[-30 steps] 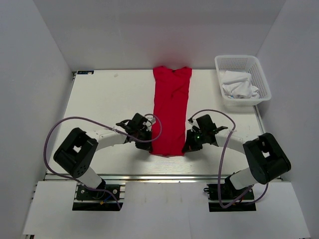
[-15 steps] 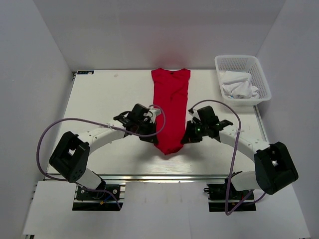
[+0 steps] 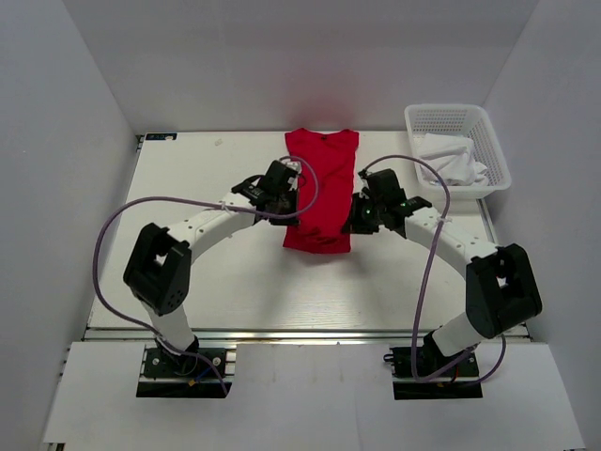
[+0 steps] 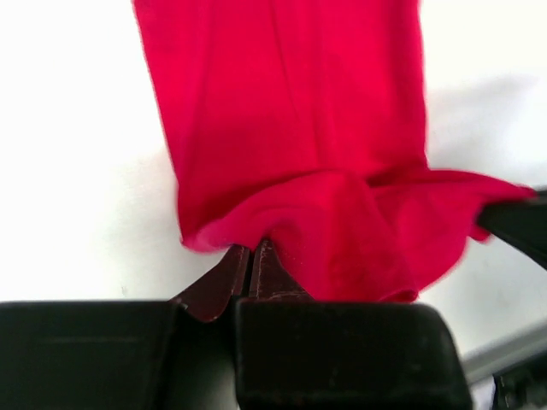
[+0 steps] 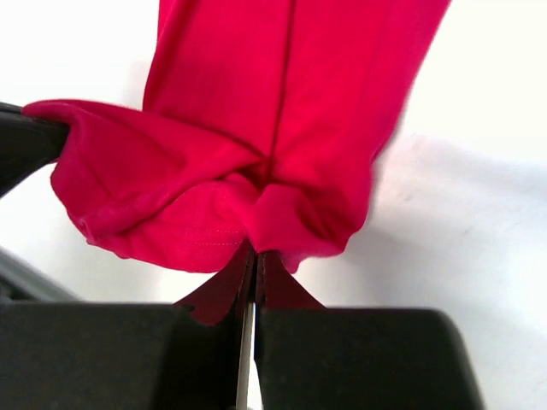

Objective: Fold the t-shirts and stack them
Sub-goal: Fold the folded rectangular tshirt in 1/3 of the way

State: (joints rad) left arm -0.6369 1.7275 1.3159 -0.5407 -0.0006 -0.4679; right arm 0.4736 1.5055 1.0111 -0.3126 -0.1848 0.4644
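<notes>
The shirt's upper part (image 3: 306, 177) (image 4: 184, 51) toward the collar is uncovered, so the left gripper should next carry the shirt's hem corner outward and down onto that upper part and release the hem corner there.
A bright red t-shirt (image 3: 321, 183), folded into a long narrow strip, lies down the middle of the white table (image 3: 207, 272), its collar at the far edge. My left gripper (image 3: 293, 209) is shut on its lower left corner (image 4: 224, 229). My right gripper (image 3: 351, 218) is shut on its lower right corner (image 5: 282, 229). Both hold the bottom hem lifted above the table, over the shirt's middle, so the lower part hangs doubled between them. The fingertips are buried in red fabric in both wrist views.
A white mesh basket (image 3: 459, 117) stands at the back right with white cloth (image 3: 449, 160) in it. Purple cables loop from both arms. White walls close the table at the back and both sides.
Both grippers have carried the shirt's bottom hem away from the near edge toward the far end. The lower part now doubles over the rest, and the shirt looks about three quarters as long.
</notes>
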